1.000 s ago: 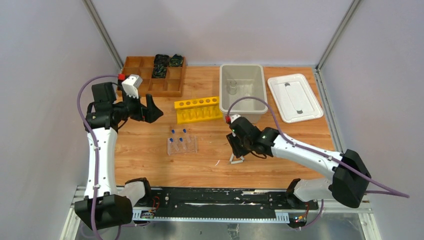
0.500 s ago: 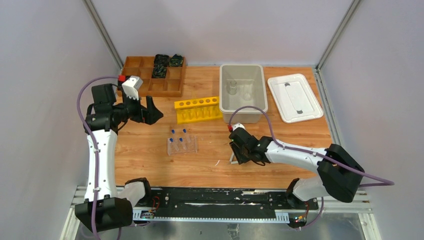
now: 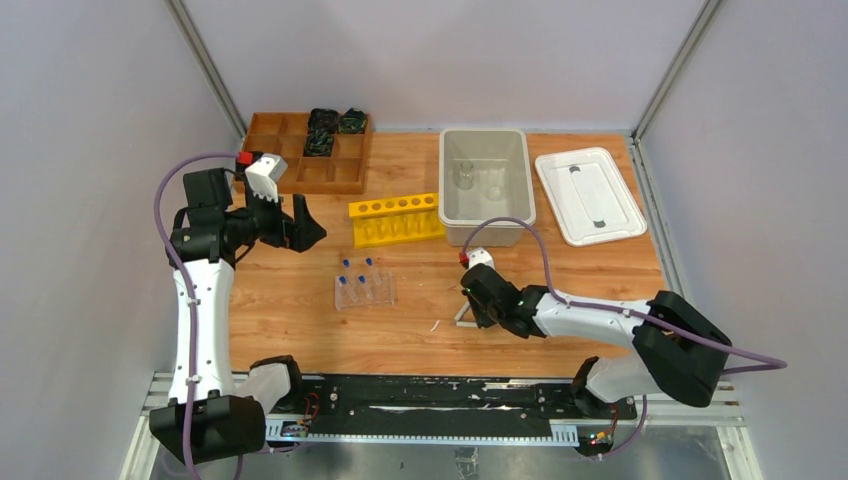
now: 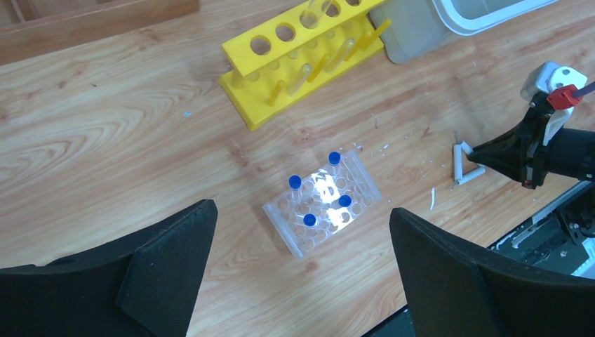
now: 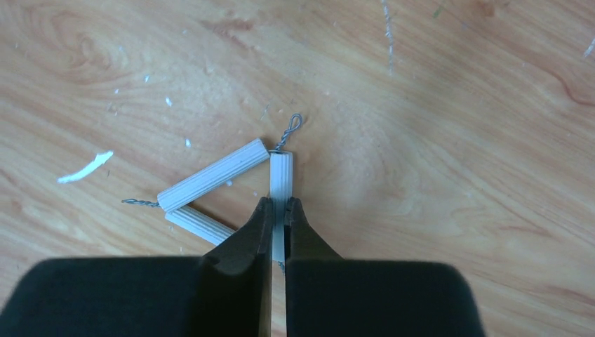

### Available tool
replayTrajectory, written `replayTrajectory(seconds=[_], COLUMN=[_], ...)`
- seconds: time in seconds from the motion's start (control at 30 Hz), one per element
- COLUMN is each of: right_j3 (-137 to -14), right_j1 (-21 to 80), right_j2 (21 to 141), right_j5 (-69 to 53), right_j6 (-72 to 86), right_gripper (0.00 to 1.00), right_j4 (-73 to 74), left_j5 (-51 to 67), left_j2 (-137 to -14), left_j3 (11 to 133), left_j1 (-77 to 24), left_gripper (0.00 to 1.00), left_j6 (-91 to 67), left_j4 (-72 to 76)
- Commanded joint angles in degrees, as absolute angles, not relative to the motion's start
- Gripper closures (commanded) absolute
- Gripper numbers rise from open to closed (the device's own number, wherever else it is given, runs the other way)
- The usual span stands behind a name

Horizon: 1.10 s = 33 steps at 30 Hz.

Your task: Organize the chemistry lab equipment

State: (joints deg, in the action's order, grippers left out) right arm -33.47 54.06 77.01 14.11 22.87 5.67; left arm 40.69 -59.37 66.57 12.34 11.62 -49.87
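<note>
The grey bin's near end (image 3: 506,207) lies outward of the robot's right gripper, so the gripper should lift the triangle frame outward over the grey bin's raised side, then lower it and let it go inside.
The white triangle frame (image 5: 214,177) lies on the table near the front middle (image 3: 466,315). My right gripper (image 5: 279,205) is shut on one of its white rods, low at the table. The clear tube rack (image 3: 364,289) holds several blue-capped tubes (image 4: 335,159) left of it. My left gripper (image 3: 298,222) is open and empty, raised above the table's left side, with the rack between its fingers in the left wrist view (image 4: 323,203). One clear beaker (image 3: 465,176) stands in the grey bin (image 3: 519,158). The round dish is faintly visible in the grey bin.
A yellow six-hole rack (image 3: 396,219) stands behind the clear rack. A wooden compartment tray (image 3: 290,160) with black items is at the back left. A white lid (image 3: 588,195) lies right of the grey bin. White chips (image 5: 85,167) lie on the wood.
My right gripper has moved down and toward the near edge onto the triangle frame and has closed on one rod. The left arm has barely moved.
</note>
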Motion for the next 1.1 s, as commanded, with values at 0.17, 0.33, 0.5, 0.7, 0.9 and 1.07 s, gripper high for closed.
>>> replayTrajectory(seconds=[0.17,0.33,0.5,0.7,0.9,1.07], right_j3=[-45.41,-66.5,-80.44,-89.52,-95.19,-95.91], right_j1=[55.59,48.51,33.71,24.84,23.02,23.07], right_j2=[62.75,64.18,72.13,85.58,97.87,103.94], right_j5=[14.68,15.24,12.4,12.5,12.56,12.9], right_j6=[23.53,18.29,16.1,14.7,13.86,13.24], right_gripper=[1.0,1.0,1.0,1.0,1.0,1.0], right_j4=[22.31,33.66,36.16,36.96,38.79,40.2], left_j5=[41.31,41.28,41.22,41.31,41.16,41.04], left_j2=[-58.63,-58.19,-58.2,-57.9,-57.84,-57.79], left_j3=[68.99,69.26,69.13,69.52,69.14,68.95], left_j1=[12.08,12.08,12.13,12.08,12.13,12.13], left_gripper=[0.0,0.0,0.0,0.0,0.0,0.0], left_j6=[11.63,11.51,11.2,10.94,10.98,11.38], left_j4=[-50.36,-50.45,-50.54,-50.8,-50.8,-50.8])
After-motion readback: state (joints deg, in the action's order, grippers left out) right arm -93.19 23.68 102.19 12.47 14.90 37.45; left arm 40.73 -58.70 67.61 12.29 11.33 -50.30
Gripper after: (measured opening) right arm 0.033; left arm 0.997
